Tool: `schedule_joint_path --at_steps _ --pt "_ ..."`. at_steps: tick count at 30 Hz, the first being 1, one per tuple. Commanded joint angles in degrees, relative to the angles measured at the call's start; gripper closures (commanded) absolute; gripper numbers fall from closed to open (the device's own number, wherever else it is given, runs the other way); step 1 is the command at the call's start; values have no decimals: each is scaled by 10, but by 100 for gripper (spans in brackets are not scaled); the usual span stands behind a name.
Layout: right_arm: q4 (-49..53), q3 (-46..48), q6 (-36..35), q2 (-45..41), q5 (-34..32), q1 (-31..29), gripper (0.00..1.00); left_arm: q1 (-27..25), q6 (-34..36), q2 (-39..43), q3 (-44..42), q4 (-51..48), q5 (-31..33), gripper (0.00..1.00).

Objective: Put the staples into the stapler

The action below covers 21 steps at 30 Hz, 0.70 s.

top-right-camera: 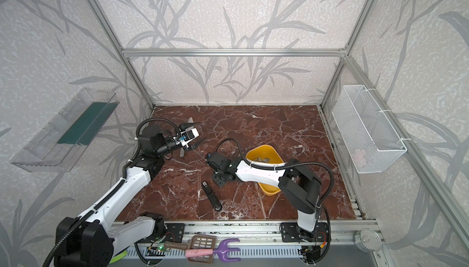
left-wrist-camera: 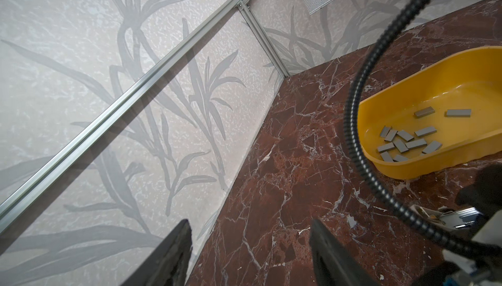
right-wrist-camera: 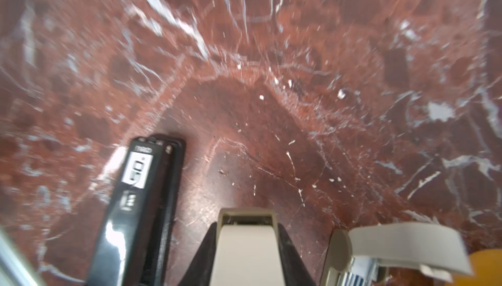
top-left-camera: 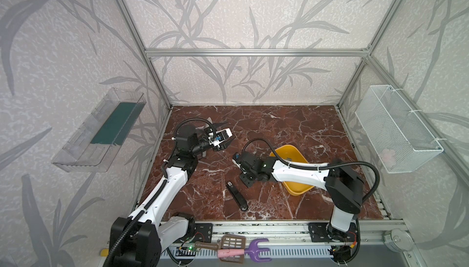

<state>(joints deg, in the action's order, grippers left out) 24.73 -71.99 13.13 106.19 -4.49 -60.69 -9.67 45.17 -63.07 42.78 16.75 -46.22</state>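
The marble is open below, so my right gripper should now go down to the bare marble [right-wrist-camera: 227, 186] between the stapler and the second cream-white piece and let go of the cream-white block [right-wrist-camera: 244, 254].
The black stapler [top-left-camera: 236, 196] [top-right-camera: 211, 196] lies flat on the marble near the front middle, and its square end with a white label shows in the right wrist view [right-wrist-camera: 141, 203]. Several grey staples [left-wrist-camera: 402, 143] [top-right-camera: 262, 160] lie loose in the yellow tray [left-wrist-camera: 407, 170] [top-left-camera: 299, 189] [top-right-camera: 269, 189]. My right gripper [right-wrist-camera: 247, 224] [top-left-camera: 245, 175] hangs low over the table just beside the stapler's square end, shut on a cream-white block [right-wrist-camera: 244, 254]. My left gripper [left-wrist-camera: 250, 224] [top-left-camera: 229, 131] [top-right-camera: 200, 131] is raised at the back left, open and empty.
A second cream-white piece [right-wrist-camera: 402, 243] lies next to the held block. A grey trowel tip [top-left-camera: 210, 119] pokes out behind the left gripper. A clear shelf [top-left-camera: 101, 131] and a wire basket [top-left-camera: 398, 131] hang on the side walls. Toy tools [top-left-camera: 241, 249] lie on the front rail.
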Motion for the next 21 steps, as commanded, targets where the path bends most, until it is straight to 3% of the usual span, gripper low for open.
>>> schedule_joint_path --at_steps 1,7,10,16,21 --pt "69 -25 -22 16 0 -1 100 1 21 16 -6 -3 -31 31" --pt "121 -54 -41 46 -14 -1 99 2 21 19 -7 -1 -44 32" --pt "123 -59 -47 55 17 -1 97 2 30 17 -4 -13 -59 34" --pt "124 -59 -55 58 27 0 80 1 37 9 1 -29 -101 33" --pt "121 -59 -54 64 44 0 75 -4 38 -2 6 -38 -127 33"
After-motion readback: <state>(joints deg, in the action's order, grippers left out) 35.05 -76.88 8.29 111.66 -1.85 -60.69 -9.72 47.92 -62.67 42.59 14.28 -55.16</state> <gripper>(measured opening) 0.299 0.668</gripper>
